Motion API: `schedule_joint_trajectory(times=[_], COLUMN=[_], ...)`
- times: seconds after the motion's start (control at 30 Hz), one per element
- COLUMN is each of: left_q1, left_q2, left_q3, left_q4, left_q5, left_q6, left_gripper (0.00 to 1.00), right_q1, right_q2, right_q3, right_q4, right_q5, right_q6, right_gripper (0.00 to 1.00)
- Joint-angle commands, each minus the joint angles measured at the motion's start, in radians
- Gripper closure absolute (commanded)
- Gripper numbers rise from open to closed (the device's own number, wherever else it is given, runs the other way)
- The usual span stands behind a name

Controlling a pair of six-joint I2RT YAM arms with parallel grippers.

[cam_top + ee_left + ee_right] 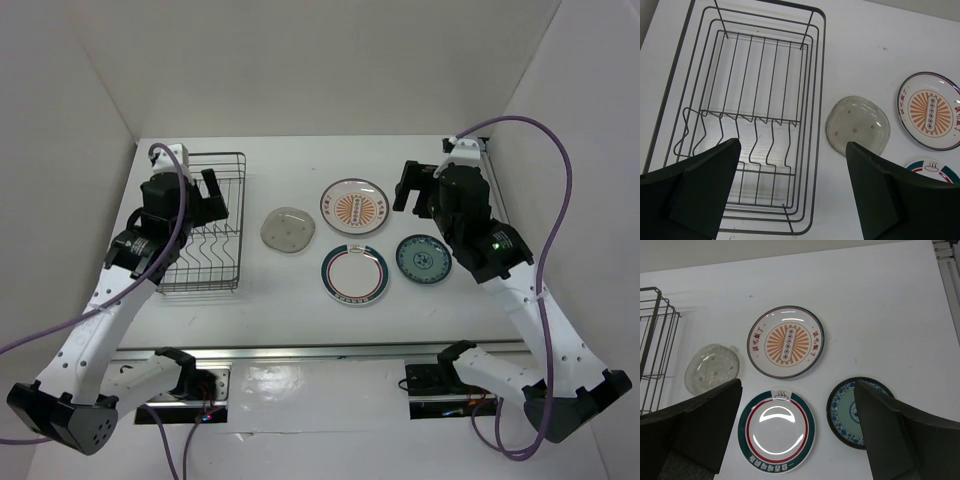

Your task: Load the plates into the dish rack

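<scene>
Next, my right gripper lowers, tilting, onto the rim of the sunburst plate farthest from the rack, where empty table leaves room. The plate lies below toward the rack (205, 222).
The dark wire dish rack (205, 222) stands at the left, with nothing in it; it also shows in the left wrist view (747, 115). Four plates lie flat on the table: translucent grey (290, 229), cream with orange sunburst (355, 207), white with teal-and-red ring (354, 274), teal-patterned (424, 258). My left gripper (213, 195) is open and empty, high over the rack's right side (792, 185). My right gripper (408, 187) is open and empty, high above the plates; in its wrist view (797, 430) the ringed plate (776, 430) lies between its fingers.
White walls close in the table at the back and both sides. A metal rail (320, 352) runs along the near edge by the arm bases. A purple cable (545, 130) loops off the right arm. Bare table surface (290, 310) lies in front of the plates.
</scene>
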Motion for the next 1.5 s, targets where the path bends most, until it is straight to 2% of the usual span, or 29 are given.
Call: schedule_joint_trajectory(times=[0.0, 0.27, 0.37, 0.4, 0.5, 0.53, 0.6, 0.73, 0.87, 1.0, 1.1, 1.17, 1.47], left_q1=[0.002, 0.002, 0.002, 0.002, 0.002, 0.002, 0.002, 0.002, 0.002, 0.002, 0.002, 0.002, 0.002], left_q2=[-0.026, -0.026, -0.017, -0.008, 0.011, 0.011, 0.025, 0.048, 0.057, 0.057, 0.057, 0.057, 0.057], left_q3=[0.018, 0.018, 0.018, 0.018, 0.018, 0.009, 0.009, 0.009, 0.009, -0.001, -0.001, -0.001, -0.01], left_q4=[0.034, 0.034, 0.034, 0.034, 0.034, 0.034, 0.043, 0.043, 0.043, 0.056, 0.056, 0.056, 0.065], left_q5=[0.008, 0.008, 0.026, 0.026, 0.044, 0.045, 0.055, 0.077, 0.11, 0.129, 0.141, 0.141, 0.15], left_q6=[0.009, 0.009, 0.009, 0.009, 0.009, 0.009, 0.009, 0.009, 0.018, 0.027, 0.036, 0.036, 0.046], left_gripper=[0.0, 0.0, 0.0, 0.0, 0.0, 0.0, 0.0, 0.0, 0.0, 0.0, 0.0, 0.0, 0.0], right_q1=[0.016, 0.025, -0.01, -0.072, -0.2, -0.285, -0.344, -0.505, -0.506, -0.506, -0.493, -0.493, -0.493], right_q2=[0.005, -0.03, 0.028, 0.068, 0.143, 0.192, 0.23, 0.371, 0.534, 0.675, 0.799, 0.871, 1.011], right_q3=[0.058, 0.011, -0.036, -0.053, -0.133, -0.153, -0.19, -0.19, -0.187, -0.156, -0.058, -0.049, -0.011], right_q4=[-0.037, 0.009, 0.08, 0.144, 0.268, 0.372, 0.448, 0.606, 0.663, 0.743, 0.694, 0.703, 0.727], right_q5=[0.058, 0.083, -0.003, -0.146, -0.397, -0.549, -0.589, -0.825, -0.836, -0.887, -0.865, -0.865, -0.936], right_q6=[0.005, 0.019, 0.028, 0.028, 0.067, 0.067, 0.102, 0.134, 0.105, 0.116, 0.107, 0.096, 0.111], right_gripper=[0.0, 0.0, 0.0, 0.0, 0.0, 0.0, 0.0, 0.0, 0.0, 0.06, 0.07, 0.07, 0.15])
